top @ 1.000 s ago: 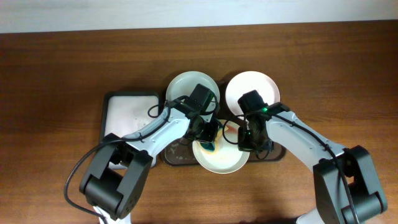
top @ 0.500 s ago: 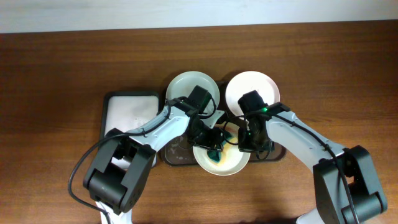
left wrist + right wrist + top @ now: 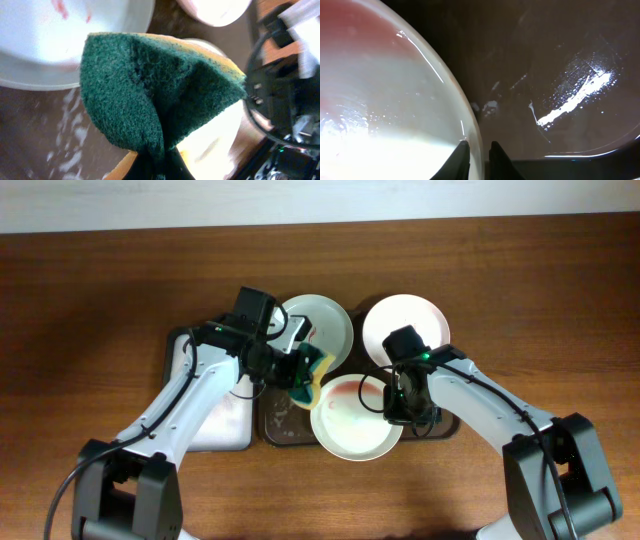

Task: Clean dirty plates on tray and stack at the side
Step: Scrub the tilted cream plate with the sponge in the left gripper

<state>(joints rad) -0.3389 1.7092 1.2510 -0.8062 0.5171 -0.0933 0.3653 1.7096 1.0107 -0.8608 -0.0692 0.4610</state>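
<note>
Next, my left gripper swings left in the overhead view and goes down to release the sponge (image 3: 310,368), as the white-lined tray lies below it on that side.
My left gripper (image 3: 300,372) is shut on a green-and-yellow sponge (image 3: 310,368), held over the dark brown tray (image 3: 282,425) between the pale green plate (image 3: 325,320) and the pinkish white plate (image 3: 352,425). In the left wrist view the sponge (image 3: 160,90) fills the middle, and the pale green plate (image 3: 75,50) shows red marks. My right gripper (image 3: 397,405) is shut on the pinkish plate's right rim (image 3: 470,135), with the jaws (image 3: 476,157) on either side of it. That plate bears a red smear. The white plate (image 3: 405,323) lies behind.
A smaller white-lined tray (image 3: 205,375) lies left of the dark tray, under my left arm. Soapy foam specks lie on the dark tray (image 3: 65,145), and wet streaks show in the right wrist view (image 3: 570,95). Brown tabletop (image 3: 520,270) surrounds everything.
My left gripper has lifted the sponge off the pinkish plate and swung it left and back toward the pale green plate. The right gripper is loosening its hold on the rim.
</note>
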